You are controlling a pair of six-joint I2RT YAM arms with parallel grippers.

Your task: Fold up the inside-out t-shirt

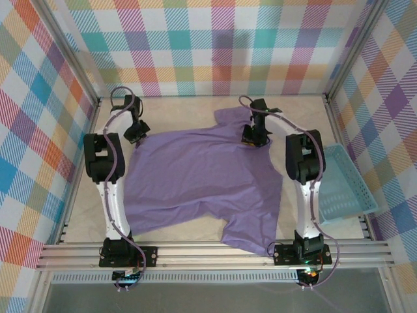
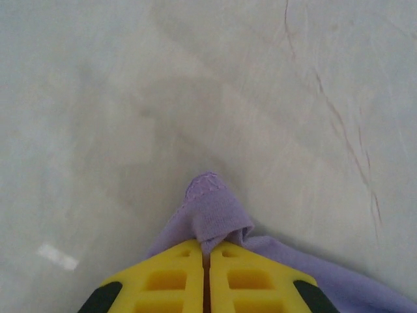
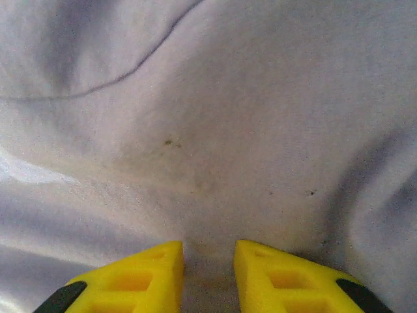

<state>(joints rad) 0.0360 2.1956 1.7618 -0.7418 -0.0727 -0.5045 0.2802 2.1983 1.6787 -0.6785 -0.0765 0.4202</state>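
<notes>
My left gripper should next pull the pinched corner back over the shirt's flat cloth near its hem (image 1: 158, 175), which lies back of that gripper, and let go of the bunched fold.
The lavender inside-out t-shirt (image 1: 202, 182) lies spread across the table, one sleeve reaching the near edge and another toward the back. My left gripper (image 1: 135, 138) is at the shirt's far left corner. In the left wrist view its yellow jaws (image 2: 206, 251) are pressed together on a bunched tip of purple fabric (image 2: 212, 208). My right gripper (image 1: 253, 140) is down on the shirt's far right part, near the back sleeve. Its yellow fingers (image 3: 208, 251) stand a narrow gap apart on the cloth (image 3: 228, 130), with fabric showing between the tips.
A light blue plastic basket (image 1: 345, 186) sits at the right edge of the table, beside the right arm. Bare pale tabletop (image 1: 182, 111) runs behind the shirt, up to the checked back wall. Checked walls stand close on the left and right too.
</notes>
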